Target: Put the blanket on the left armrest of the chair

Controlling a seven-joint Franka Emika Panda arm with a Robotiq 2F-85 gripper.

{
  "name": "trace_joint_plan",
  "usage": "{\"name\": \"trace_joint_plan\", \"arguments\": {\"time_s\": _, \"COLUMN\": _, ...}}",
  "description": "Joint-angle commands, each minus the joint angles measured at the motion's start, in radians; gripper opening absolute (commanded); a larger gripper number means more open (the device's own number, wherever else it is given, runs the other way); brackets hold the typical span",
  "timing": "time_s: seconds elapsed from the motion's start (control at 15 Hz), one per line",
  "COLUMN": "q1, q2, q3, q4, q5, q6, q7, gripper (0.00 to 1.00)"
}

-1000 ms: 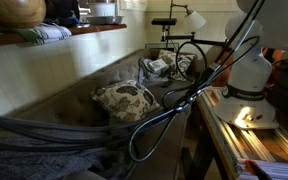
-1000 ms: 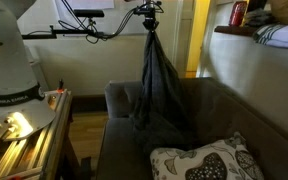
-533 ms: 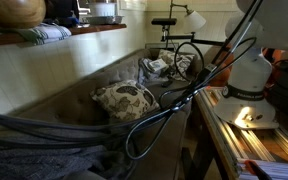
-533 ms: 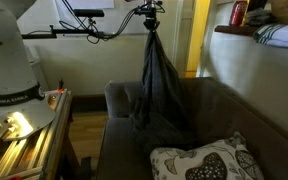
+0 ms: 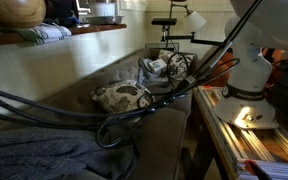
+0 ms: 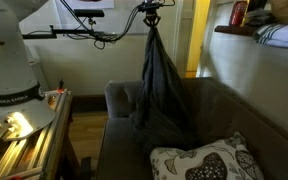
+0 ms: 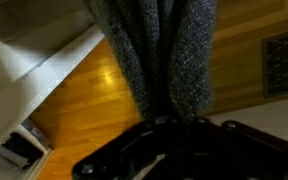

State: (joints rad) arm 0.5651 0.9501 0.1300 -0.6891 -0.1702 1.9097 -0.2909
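The blanket's lower end point(image 6: 162, 134) is already resting beside the armrest point(image 6: 119, 95), so the robot's gripper should next stay high, turn a little, move gently toward the armrest and open.
A dark grey blanket point(image 6: 159, 85) hangs in a long fold from my gripper point(image 6: 150, 10), which is shut on its top end high over the brown sofa. The blanket's lower end rests on the seat next to the armrest point(image 6: 119, 95). In the wrist view the blanket point(image 7: 159, 50) runs out from between the dark jaws point(image 7: 174, 125) over a wooden floor. In an exterior view the blanket point(image 5: 34, 155) fills the near lower left corner.
A patterned pillow point(image 6: 199, 160) lies on the sofa seat and also shows in an exterior view point(image 5: 124, 97). The robot base point(image 6: 9, 65) stands on a wooden table beside the sofa. Black cables point(image 5: 134, 110) loop across the seat. A ledge point(image 6: 254, 35) runs behind the sofa back.
The cable loops have swung lower and towards the near end of the sofa. The blanket still hangs from the gripper, shifted only slightly.
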Motion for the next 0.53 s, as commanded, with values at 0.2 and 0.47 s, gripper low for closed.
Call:
{"name": "trace_joint_plan", "arguments": {"time_s": 0.2, "q1": 0.054, "q2": 0.080, "q3": 0.027, "q4": 0.180, "q5": -0.021, "q6": -0.020, "q7": -0.302, "gripper": 0.02}}
{"name": "trace_joint_plan", "arguments": {"time_s": 0.47, "q1": 0.080, "q2": 0.106, "q3": 0.015, "q4": 0.235, "q5": -0.028, "q6": 0.000, "q7": -0.476, "gripper": 0.02}}
